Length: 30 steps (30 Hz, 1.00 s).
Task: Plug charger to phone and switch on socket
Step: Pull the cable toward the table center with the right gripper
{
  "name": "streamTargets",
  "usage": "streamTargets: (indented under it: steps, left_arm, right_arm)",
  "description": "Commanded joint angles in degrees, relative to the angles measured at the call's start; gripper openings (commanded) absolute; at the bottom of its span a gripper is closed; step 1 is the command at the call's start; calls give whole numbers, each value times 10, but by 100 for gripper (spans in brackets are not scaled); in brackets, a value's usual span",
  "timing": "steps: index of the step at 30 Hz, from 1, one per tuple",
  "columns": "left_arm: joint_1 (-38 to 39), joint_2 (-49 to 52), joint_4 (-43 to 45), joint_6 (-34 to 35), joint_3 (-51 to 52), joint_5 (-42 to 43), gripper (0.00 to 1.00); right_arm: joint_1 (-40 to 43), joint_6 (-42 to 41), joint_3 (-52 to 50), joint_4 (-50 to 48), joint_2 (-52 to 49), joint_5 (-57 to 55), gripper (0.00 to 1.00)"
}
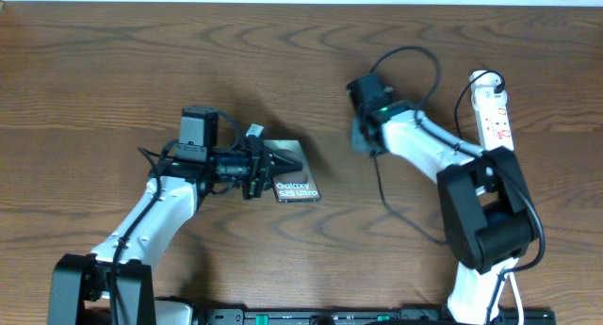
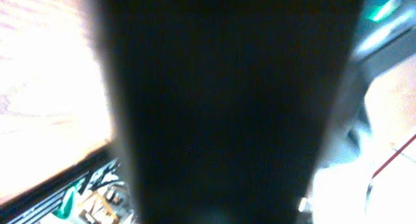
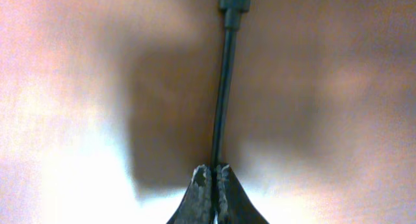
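Note:
My right gripper should move back over the bare tabletop beside the phone's lettered end and release the cable [image 3: 224, 87], as its fingers pinch it well behind the plug.
The phone [image 1: 300, 179], a dark slab with white "Galaxy" lettering, is held up in the air left of the table's middle, and my left gripper [image 1: 280, 165] is shut on its left edge. In the left wrist view the phone [image 2: 227, 107] is a dark blur that fills the middle of the frame and hides the fingers, with the table showing at its sides. My right gripper [image 1: 362, 137] points down at the table right of the phone. It is shut [image 3: 213, 172] on the charger's thin black cable [image 3: 224, 87], whose plug tip [image 3: 232, 3] sticks out ahead of the fingertips. The white socket [image 1: 492, 113] lies at the far right.
The charger's black cable [image 1: 415, 54] loops behind the right arm and trails down past it [image 1: 384, 193]. A black rail [image 1: 358, 316] runs along the front edge. The right arm's elbow [image 1: 490, 212] stands beside the socket.

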<state>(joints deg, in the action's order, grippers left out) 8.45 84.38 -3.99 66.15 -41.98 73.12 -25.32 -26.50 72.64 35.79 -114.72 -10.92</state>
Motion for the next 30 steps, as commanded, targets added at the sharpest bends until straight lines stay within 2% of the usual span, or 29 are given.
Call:
streamTargets:
  steps: [1, 6, 11, 15, 16, 22, 30]
  left_arm:
    - [-25, -3, 5, -22, -5, 15, 8]
    - [-45, -3, 5, -41, -5, 19, 8]
    - [-53, -3, 5, -49, -5, 19, 8]
    - [-53, -3, 4, -49, -5, 19, 8]
    - [-53, -3, 4, -49, -5, 19, 8]
    - [-53, -3, 5, -49, -5, 19, 8]
    - [-53, -3, 4, -49, -5, 19, 8]
  right_arm:
    - [-39, -29, -40, 99, -35, 76, 1]
    - [-80, -73, -41, 237, -35, 80, 1]
    - [-119, -78, -41, 263, -35, 83, 1]
    - [-122, -106, -38, 257, -35, 85, 13]
    - [-115, -117, -33, 257, -35, 88, 22]
    - [-89, -118, -8, 258, -35, 91, 54]
    - [-69, -137, -3, 206, -35, 91, 52]
